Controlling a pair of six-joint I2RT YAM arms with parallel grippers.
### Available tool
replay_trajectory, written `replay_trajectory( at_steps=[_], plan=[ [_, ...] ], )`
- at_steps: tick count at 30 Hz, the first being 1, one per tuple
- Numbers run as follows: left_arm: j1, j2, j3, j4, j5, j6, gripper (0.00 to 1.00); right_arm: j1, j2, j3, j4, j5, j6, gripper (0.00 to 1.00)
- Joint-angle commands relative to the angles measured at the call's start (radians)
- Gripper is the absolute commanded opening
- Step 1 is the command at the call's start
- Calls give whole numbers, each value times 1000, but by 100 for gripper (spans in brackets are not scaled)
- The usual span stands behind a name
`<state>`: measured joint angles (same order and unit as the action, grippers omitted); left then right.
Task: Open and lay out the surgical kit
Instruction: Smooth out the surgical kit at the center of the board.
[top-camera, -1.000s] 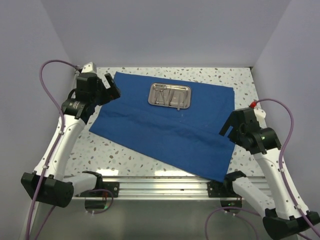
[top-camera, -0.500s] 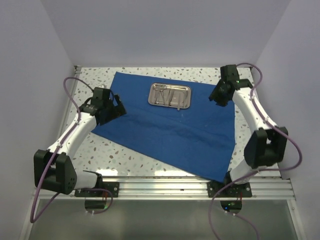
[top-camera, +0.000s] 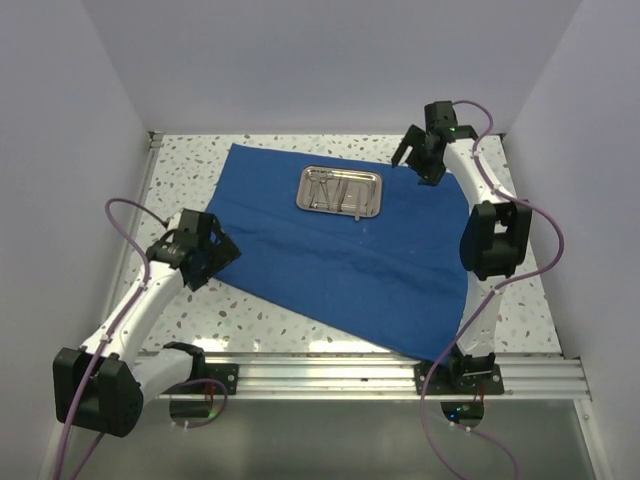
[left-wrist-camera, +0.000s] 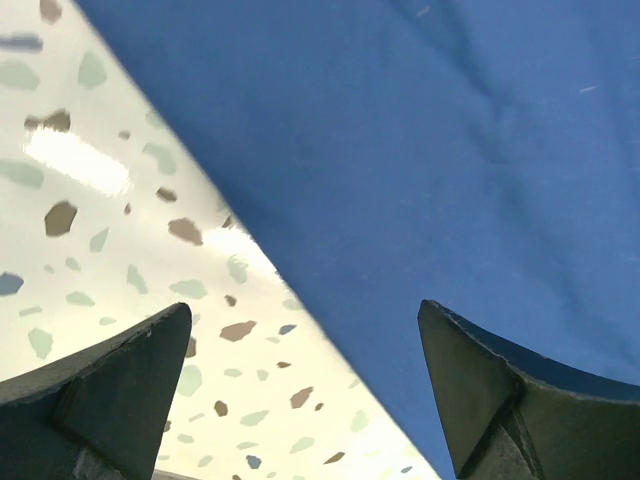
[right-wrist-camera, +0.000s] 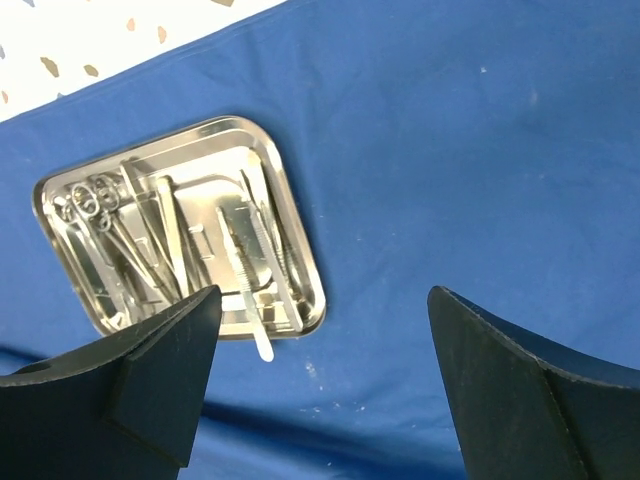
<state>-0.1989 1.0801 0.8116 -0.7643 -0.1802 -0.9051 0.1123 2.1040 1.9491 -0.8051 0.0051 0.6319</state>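
Note:
The cloth's near edge (top-camera: 226, 284) (left-wrist-camera: 325, 338) is below my left gripper and already runs between its open fingers, so the gripper needs to go down onto it and close there.
The surgical kit lies unwrapped, its royal-blue cloth (top-camera: 340, 262) spread flat over the table. A shiny steel tray (top-camera: 301, 190) sits on the cloth's far part. Inside it are ring-handled scissors (right-wrist-camera: 95, 200) and slim tweezers (right-wrist-camera: 245, 270); one slim tool pokes out over the near rim. My right gripper (top-camera: 412, 165) hovers open just right of the tray (right-wrist-camera: 296, 226), with the tray's corner, a tool's end and bare cloth (right-wrist-camera: 450, 180) showing between its fingers. My left gripper (top-camera: 222, 252) is open over the cloth's left edge (left-wrist-camera: 420, 150), one finger above the table, the other above the cloth, holding nothing.
The speckled table (top-camera: 250, 300) shows around the cloth. Plain walls close in on the left, back and right. A metal rail (top-camera: 330, 372) with both arm bases runs along the near edge. The right arm's elbow (top-camera: 492, 238) rises over the cloth's right edge.
My right arm has swung from the near right up to the far right beside the tray. My left gripper has drawn back along the cloth's left edge toward the near side.

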Motion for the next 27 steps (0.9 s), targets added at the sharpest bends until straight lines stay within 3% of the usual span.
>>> replay_trajectory(
  at_steps=[1, 11, 21, 27],
  plan=[
    [-2, -9, -95, 2, -25, -87, 100, 4, -3, -9, 35, -77, 18, 88],
    [-2, 56, -192, 92, -33, -112, 100, -10, -59, -108, 17, -96, -3, 87],
    [-2, 197, -180, 191, -33, -77, 100, -10, -170, -231, 37, -105, -1, 86],
    [-2, 254, -183, 238, -18, -63, 93, -11, -233, -291, 43, -103, 0, 86]
  ],
)
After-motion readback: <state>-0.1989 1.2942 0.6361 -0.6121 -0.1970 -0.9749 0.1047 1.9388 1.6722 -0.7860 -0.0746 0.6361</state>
